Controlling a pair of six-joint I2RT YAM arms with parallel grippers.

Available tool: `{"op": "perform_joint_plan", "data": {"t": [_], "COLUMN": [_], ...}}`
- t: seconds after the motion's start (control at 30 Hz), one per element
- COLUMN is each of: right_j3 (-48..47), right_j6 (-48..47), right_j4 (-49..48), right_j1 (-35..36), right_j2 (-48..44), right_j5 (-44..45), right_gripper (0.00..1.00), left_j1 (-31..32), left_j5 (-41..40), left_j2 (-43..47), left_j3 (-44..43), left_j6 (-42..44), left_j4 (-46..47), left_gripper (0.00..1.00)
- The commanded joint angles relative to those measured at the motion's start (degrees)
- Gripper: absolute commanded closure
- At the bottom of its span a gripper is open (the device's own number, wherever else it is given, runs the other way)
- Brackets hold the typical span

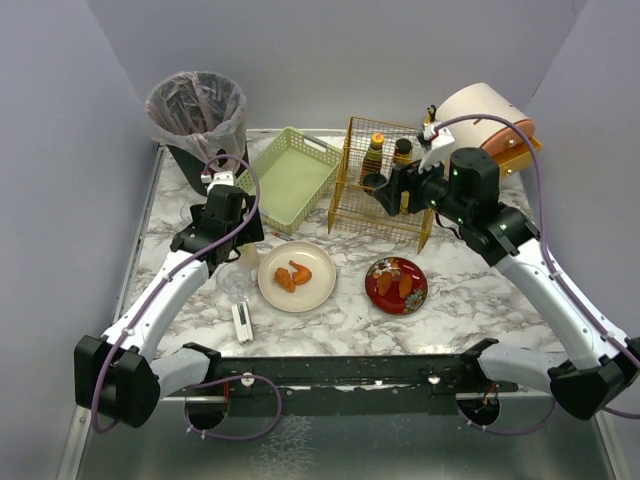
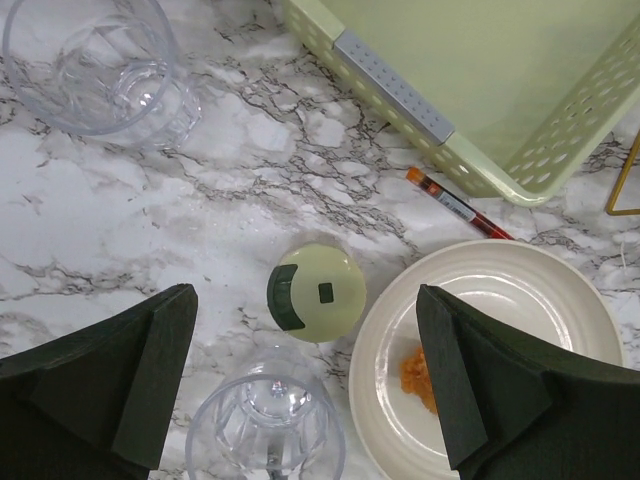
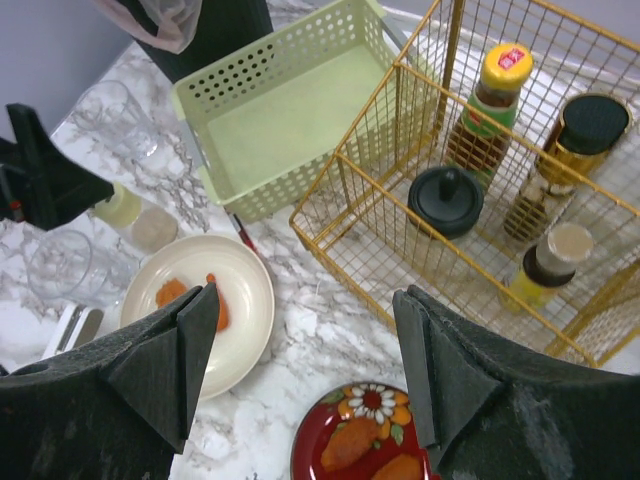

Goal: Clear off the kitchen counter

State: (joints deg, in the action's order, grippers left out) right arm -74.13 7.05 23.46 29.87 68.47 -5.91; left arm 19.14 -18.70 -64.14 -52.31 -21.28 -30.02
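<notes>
The bottle's pale green cap already lines up between the fingers of my open left gripper, so next I need to move it straight down around the cap and close the fingers.
The marble kitchen counter [image 1: 340,325] holds a cream plate [image 1: 318,290] with orange food scraps, a red flowered plate [image 1: 372,282] with food, a clear glass [image 1: 235,280], a pale green capped bottle [image 1: 248,256] and a white folded item [image 1: 242,322]. My left gripper [image 1: 240,238] is open and hangs over the bottle [image 2: 316,291], with the glass [image 2: 265,425] and the cream plate [image 2: 500,300] beside it. My right gripper [image 1: 385,190] is open and empty. In its wrist view it [image 3: 305,300] is above the counter between the cream plate [image 3: 225,300] and the red plate [image 3: 312,440].
A pale green tray [image 1: 290,180] sits at the back, with a red pen [image 2: 455,205] by its edge. A yellow wire basket [image 1: 380,215] holds bottles and jars. A bagged bin [image 1: 195,115] stands back left, beside a second glass [image 2: 100,65]. A cream container with a drawer stands back right.
</notes>
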Motion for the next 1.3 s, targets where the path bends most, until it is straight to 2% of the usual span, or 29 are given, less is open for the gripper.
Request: {"op": "perform_joint_plan", "data": {"t": [0.0,0.3,0.67,1.0,1.27], "right_j3": [5.5,13.4,14.2,15.1,15.0], "right_j6": [1.9,3.9,6.7,8.4,7.7], "right_j4": [1.1,2.6,0.0,-0.5,0.8], "right_j1": [-0.2,-0.2,-0.2,-0.2,-0.2], "right_j2": [-5.6,-10.5,-11.9,-13.2,-14.2], "right_j5": [-0.6,1.3,2.9,4.4,5.7], "right_gripper": [0.23,0.22,0.22,0.22,0.22], "left_j1": [-0.4,-1.9,-3.4,-3.6,-3.6], "left_j5": [1.1,2.8,4.5,5.3,5.1], "left_j2": [-2.7,-6.5,-7.6,-10.4,-10.4], "left_j3": [-0.1,0.8,2.7,2.1,1.2], "left_j6": [-1.8,-4.4,-6.8,-7.1,-6.1], "left_j4": [0.4,0.6,-1.0,0.0,-0.3], "left_gripper": [0.01,0.02,0.12,0.28,0.50]}}
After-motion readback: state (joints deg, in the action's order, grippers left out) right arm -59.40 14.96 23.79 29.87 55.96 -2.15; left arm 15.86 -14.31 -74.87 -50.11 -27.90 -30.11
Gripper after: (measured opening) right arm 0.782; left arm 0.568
